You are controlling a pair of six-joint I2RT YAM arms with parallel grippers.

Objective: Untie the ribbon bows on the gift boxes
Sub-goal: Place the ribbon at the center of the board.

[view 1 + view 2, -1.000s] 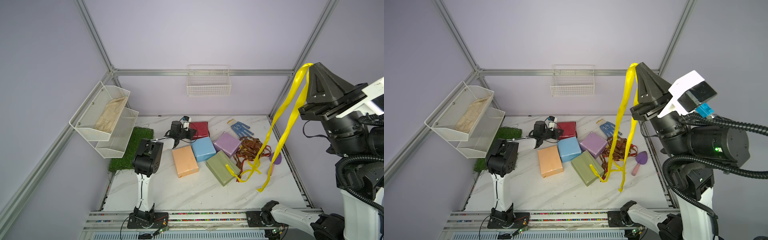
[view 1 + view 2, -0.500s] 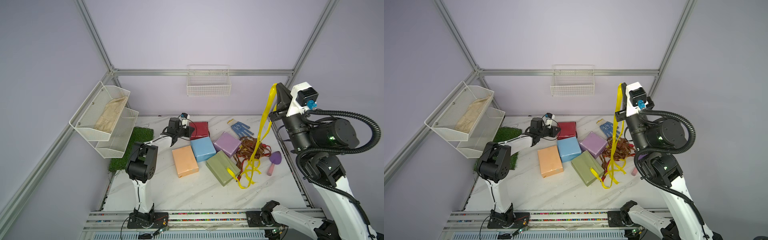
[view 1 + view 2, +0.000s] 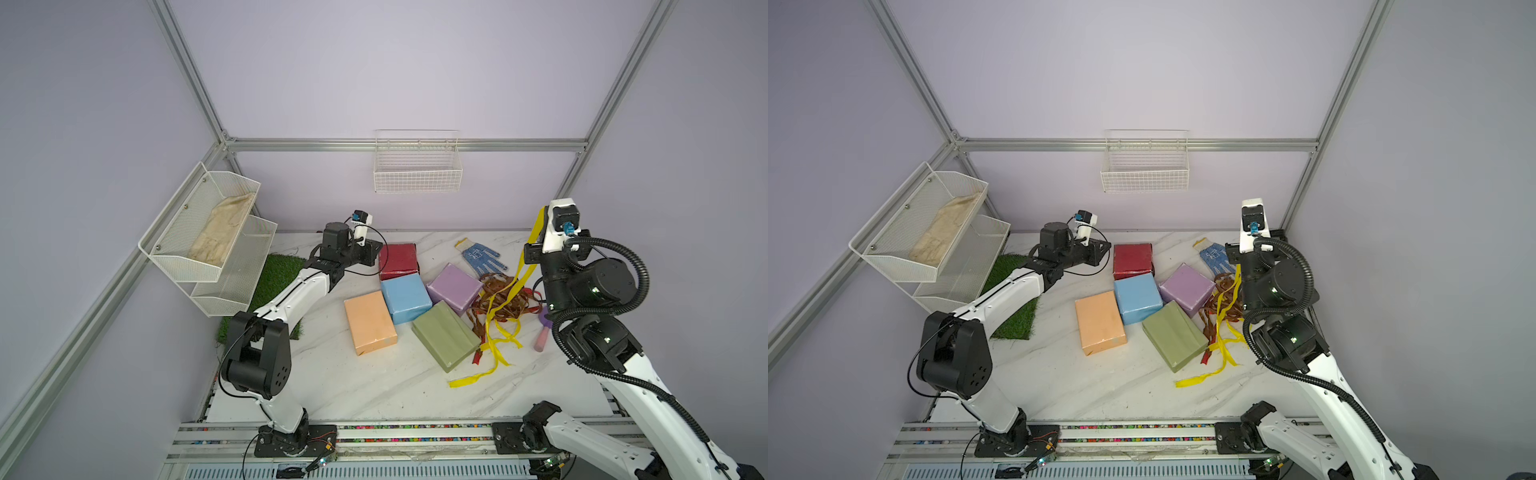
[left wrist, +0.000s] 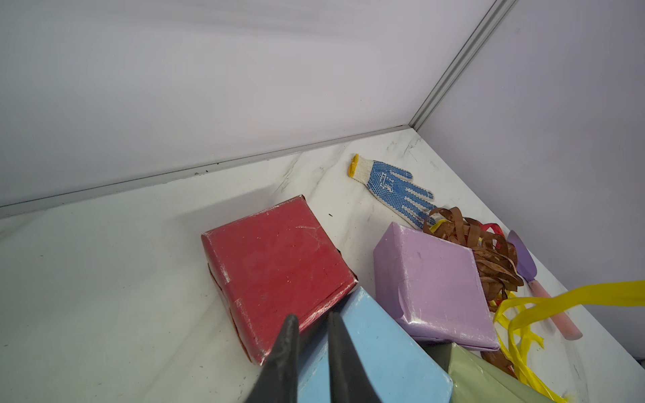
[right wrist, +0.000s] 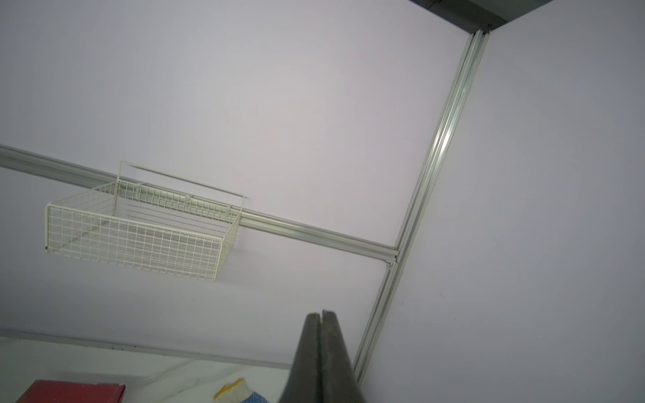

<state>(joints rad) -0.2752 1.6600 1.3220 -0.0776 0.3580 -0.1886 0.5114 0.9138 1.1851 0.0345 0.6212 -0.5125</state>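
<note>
My right gripper holds the yellow ribbon (image 3: 533,232) and will tilt down and lower to the heap of brown ribbons below. It will release the yellow ribbon on top of that heap.
Five gift boxes lie bare in a cluster: dark red (image 3: 398,261), light blue (image 3: 405,297), lilac (image 3: 454,289), olive green (image 3: 445,336), peach orange (image 3: 370,322). No ribbon bows sit on them. Loose brown ribbons (image 3: 500,299) and a red end (image 3: 478,356) are heaped right of the lilac box. My right gripper (image 5: 321,313), raised at the back right, is shut on a yellow ribbon (image 3: 533,232) that trails down into the heap. My left gripper (image 4: 311,319) hovers over the seam between the dark red and light blue boxes, open by a narrow gap and holding nothing.
A blue-dotted glove (image 3: 482,255) lies behind the heap. A purple scoop with a pink handle (image 3: 542,332) lies beside the right arm. A green turf mat (image 3: 274,286) sits at the left. Wire baskets hang on the left wall (image 3: 203,232) and back wall (image 3: 417,166).
My right arm has dropped from high near the camera to the back right with the yellow ribbon, whose tail now lies on the table. The left jaws have parted slightly.
</note>
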